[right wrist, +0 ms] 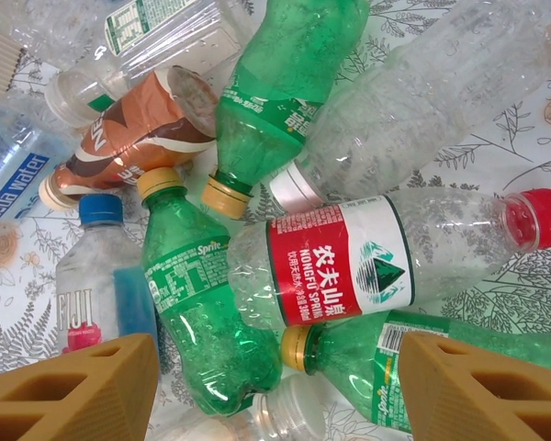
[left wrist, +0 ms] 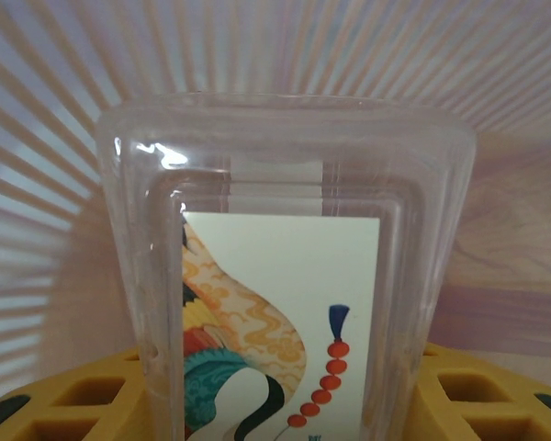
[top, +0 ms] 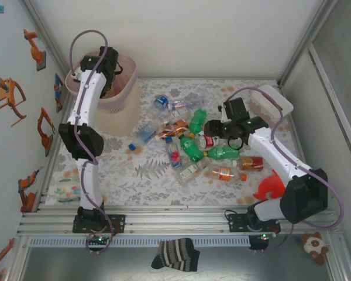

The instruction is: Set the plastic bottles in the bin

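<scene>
The clear square bottle goes down past the bin's ribbed side in my left gripper next and is released there. The pale pink bin's inside lies open below it.
My left gripper (top: pixel 108 63) reaches down into the pale pink bin (top: pixel 121 111). In the left wrist view my left gripper (left wrist: pixel 275 409) is shut on a clear square plastic bottle (left wrist: pixel 285 193) with a picture label, and the bin's ribbed wall (left wrist: pixel 55 110) is behind it. Several crushed plastic bottles (top: pixel 193 143) lie heaped mid-table. My right gripper (top: pixel 214 129) hovers open over the heap. In the right wrist view my right gripper (right wrist: pixel 280 372) stands above a red-labelled clear bottle (right wrist: pixel 349 262) and a green Sprite bottle (right wrist: pixel 202 303), touching neither.
A white box (top: pixel 273 100) stands at the back right behind the right arm. A red object (top: pixel 269 186) lies near the right base and a flat packet (top: pixel 67 190) near the left one. Cage walls close in on both sides.
</scene>
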Controlling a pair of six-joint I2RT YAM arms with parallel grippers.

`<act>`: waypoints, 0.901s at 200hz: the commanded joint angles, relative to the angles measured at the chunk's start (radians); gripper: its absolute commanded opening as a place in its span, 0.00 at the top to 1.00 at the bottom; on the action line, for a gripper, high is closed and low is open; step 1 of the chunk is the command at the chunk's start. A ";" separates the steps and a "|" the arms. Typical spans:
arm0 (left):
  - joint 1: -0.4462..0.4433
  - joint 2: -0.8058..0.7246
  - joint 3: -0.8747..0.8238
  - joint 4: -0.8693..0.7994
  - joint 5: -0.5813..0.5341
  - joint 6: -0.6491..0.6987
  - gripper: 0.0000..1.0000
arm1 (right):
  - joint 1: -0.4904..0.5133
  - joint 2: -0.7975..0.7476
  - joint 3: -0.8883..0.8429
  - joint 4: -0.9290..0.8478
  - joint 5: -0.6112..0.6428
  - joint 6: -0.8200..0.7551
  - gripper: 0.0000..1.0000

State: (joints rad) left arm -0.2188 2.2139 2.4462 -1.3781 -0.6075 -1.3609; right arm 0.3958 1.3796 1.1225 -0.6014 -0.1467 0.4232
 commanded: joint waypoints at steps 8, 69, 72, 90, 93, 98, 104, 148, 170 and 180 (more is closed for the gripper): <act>0.014 0.019 0.027 -0.041 0.061 -0.050 0.75 | 0.008 -0.037 -0.018 -0.005 0.024 0.012 0.31; 0.029 0.087 0.021 -0.041 0.120 -0.101 0.70 | 0.008 -0.045 -0.031 0.000 0.025 0.022 0.31; 0.030 0.090 0.022 -0.041 0.125 -0.103 0.69 | 0.008 -0.048 -0.032 0.000 0.025 0.022 0.31; 0.036 0.108 0.016 -0.041 0.160 -0.120 0.66 | 0.008 -0.053 -0.036 -0.009 0.032 0.022 0.31; 0.038 0.111 0.014 -0.041 0.165 -0.122 0.66 | 0.008 -0.053 -0.036 -0.012 0.033 0.022 0.31; 0.038 0.115 0.011 -0.041 0.172 -0.127 0.65 | 0.008 -0.056 -0.036 -0.015 0.035 0.020 0.31; 0.039 0.118 0.008 -0.041 0.180 -0.134 0.65 | 0.009 -0.058 -0.036 -0.021 0.038 0.020 0.31; 0.041 0.127 0.018 -0.037 0.222 -0.160 0.44 | 0.009 -0.074 -0.040 -0.033 0.056 0.020 0.31; 0.041 0.125 0.054 -0.029 0.235 -0.144 0.33 | 0.008 -0.077 -0.034 -0.034 0.065 0.019 0.31; 0.041 0.118 0.067 -0.018 0.245 -0.135 0.30 | 0.009 -0.076 -0.031 -0.036 0.070 0.017 0.31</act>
State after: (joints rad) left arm -0.1806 2.3375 2.4592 -1.3838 -0.3931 -1.4971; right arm 0.3962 1.3273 1.0882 -0.6182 -0.1097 0.4240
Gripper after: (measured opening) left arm 0.667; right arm 0.688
